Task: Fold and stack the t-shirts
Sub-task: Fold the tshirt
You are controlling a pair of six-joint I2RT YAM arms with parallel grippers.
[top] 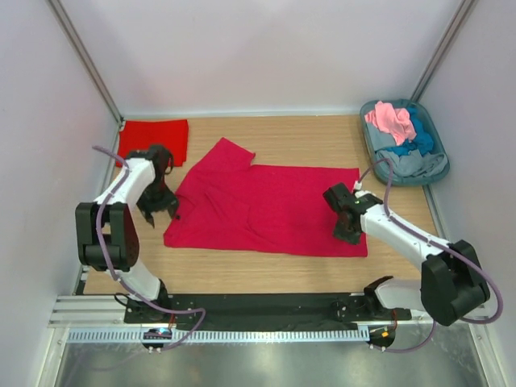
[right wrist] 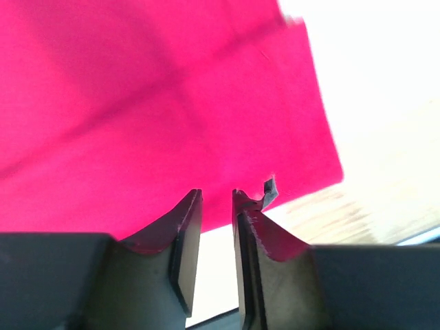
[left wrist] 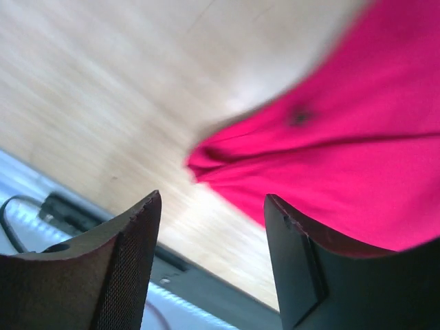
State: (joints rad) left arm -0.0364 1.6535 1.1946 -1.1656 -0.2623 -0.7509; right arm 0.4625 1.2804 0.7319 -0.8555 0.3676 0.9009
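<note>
Next, the left gripper moves outward, then down onto the crimson shirt's far corner, since that corner is outward and to the gripper's right in the top view.
A crimson t-shirt lies spread flat in the middle of the wooden table. A scarlet t-shirt lies folded at the back left. My left gripper is open and empty just off the crimson shirt's left edge. In the left wrist view the shirt's corner lies just beyond the left gripper. My right gripper hangs over the shirt's near right corner. In the right wrist view the right gripper has a narrow gap with nothing in it, and the crimson cloth lies beyond the tips.
A grey-blue oval tub at the back right holds crumpled pink, blue and grey shirts. White walls close in the table on three sides. A black rail runs along the near edge.
</note>
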